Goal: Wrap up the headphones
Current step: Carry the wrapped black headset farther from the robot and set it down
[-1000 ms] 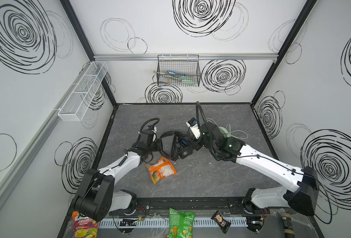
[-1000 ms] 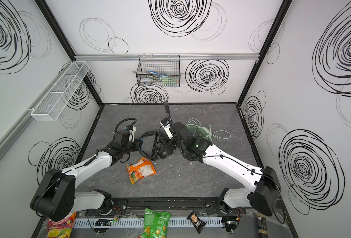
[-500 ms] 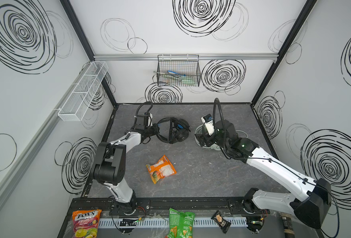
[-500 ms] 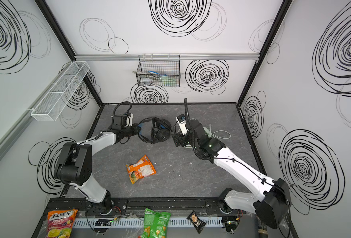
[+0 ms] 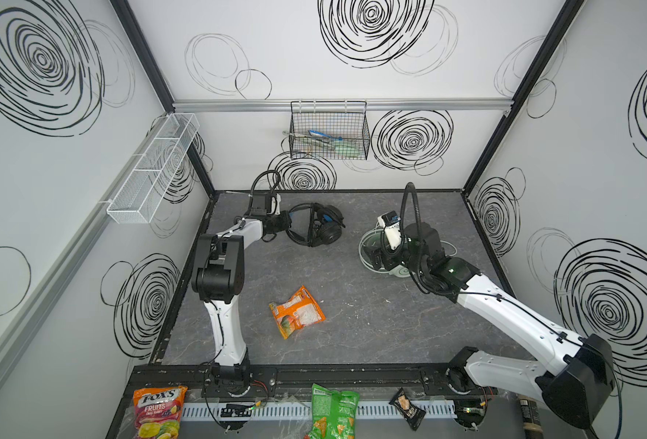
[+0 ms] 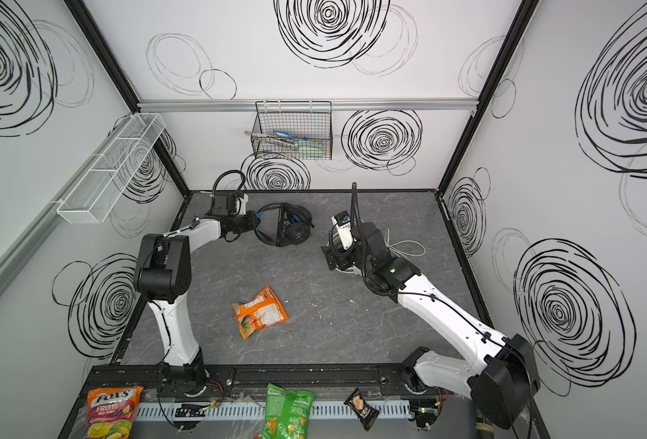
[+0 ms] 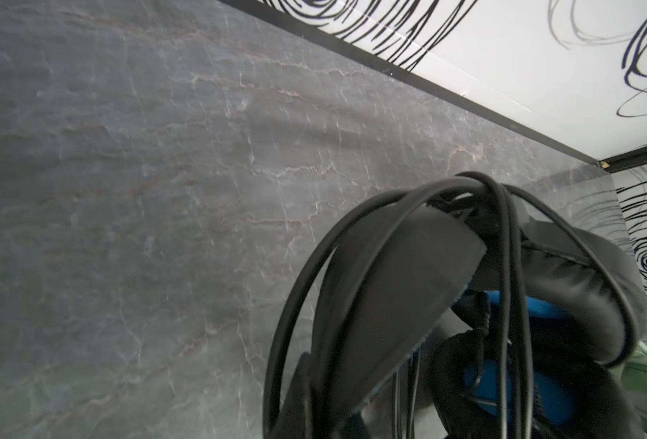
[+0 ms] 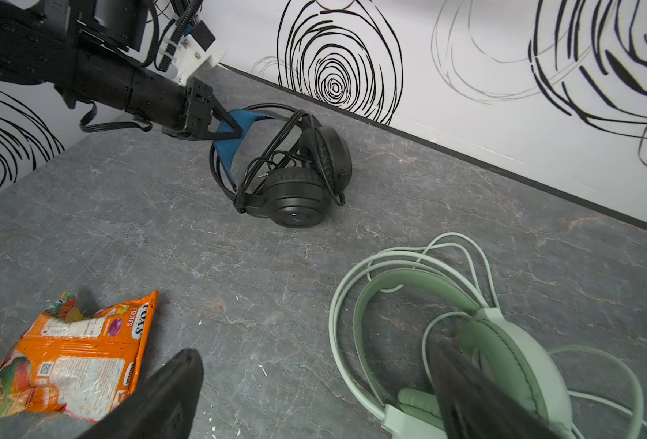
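Note:
The headband's cable is already looped. Next I will move my left gripper gently a little outward and down to the tabletop just below it and release the headband there.
The black headphones (image 5: pixel 323 232) (image 6: pixel 293 230) (image 8: pixel 299 182) lie at the back left of the table, their black cable looped round the band. My left gripper (image 5: pixel 289 224) (image 6: pixel 256 224) (image 8: pixel 234 131) (image 7: pixel 321 399) is shut on their blue-lined headband. The pale mint-green headphones (image 5: pixel 365 243) (image 8: pixel 504 342) lie at the back right with their whitish cable (image 6: pixel 409 247) loose around them. My right gripper (image 5: pixel 377 260) (image 6: pixel 331 258) (image 8: pixel 314 361) hangs open just over them, one finger above an earcup, holding nothing.
An orange snack bag (image 5: pixel 297 311) (image 6: pixel 260 311) (image 8: pixel 71 349) lies mid-table. A black wire basket (image 5: pixel 329 131) hangs on the back wall and a white mesh shelf (image 5: pixel 150 167) on the left wall. More snack packs (image 5: pixel 333 414) lie beyond the front rail.
The left arm carried the black headphones from the middle to the back left. The right gripper left them, opened wide and moved right over the mint-green headphones.

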Robot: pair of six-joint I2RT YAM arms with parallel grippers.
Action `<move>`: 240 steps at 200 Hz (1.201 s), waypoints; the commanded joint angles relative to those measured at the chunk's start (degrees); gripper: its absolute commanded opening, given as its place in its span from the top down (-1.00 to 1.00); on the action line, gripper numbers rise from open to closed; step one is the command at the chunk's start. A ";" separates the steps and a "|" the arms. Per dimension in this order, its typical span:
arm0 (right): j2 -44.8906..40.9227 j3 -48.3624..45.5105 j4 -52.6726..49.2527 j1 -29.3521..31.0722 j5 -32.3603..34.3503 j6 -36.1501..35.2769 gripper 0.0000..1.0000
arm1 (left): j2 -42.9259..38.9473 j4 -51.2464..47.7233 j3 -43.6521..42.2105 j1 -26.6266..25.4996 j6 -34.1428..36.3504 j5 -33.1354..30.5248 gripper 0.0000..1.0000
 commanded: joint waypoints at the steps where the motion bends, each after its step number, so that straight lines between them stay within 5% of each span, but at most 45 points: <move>1: -0.30 -1.01 3.26 -0.34 -0.48 1.02 -0.95 | 2.00 -0.83 5.10 1.43 2.24 2.48 1.00; 132: -1.45 -3.22 6.12 -0.69 0.42 1.22 -0.96 | 9.45 -6.52 13.97 2.18 5.69 -4.17 0.51; 174: -2.77 -3.33 5.81 -0.82 1.36 0.75 -0.96 | 7.45 -7.06 14.10 2.27 6.21 -4.85 -0.23; 240: -5.70 -4.47 4.76 -0.85 0.30 1.20 -0.96 | -1.57 -6.60 8.37 2.70 5.88 -8.33 -0.99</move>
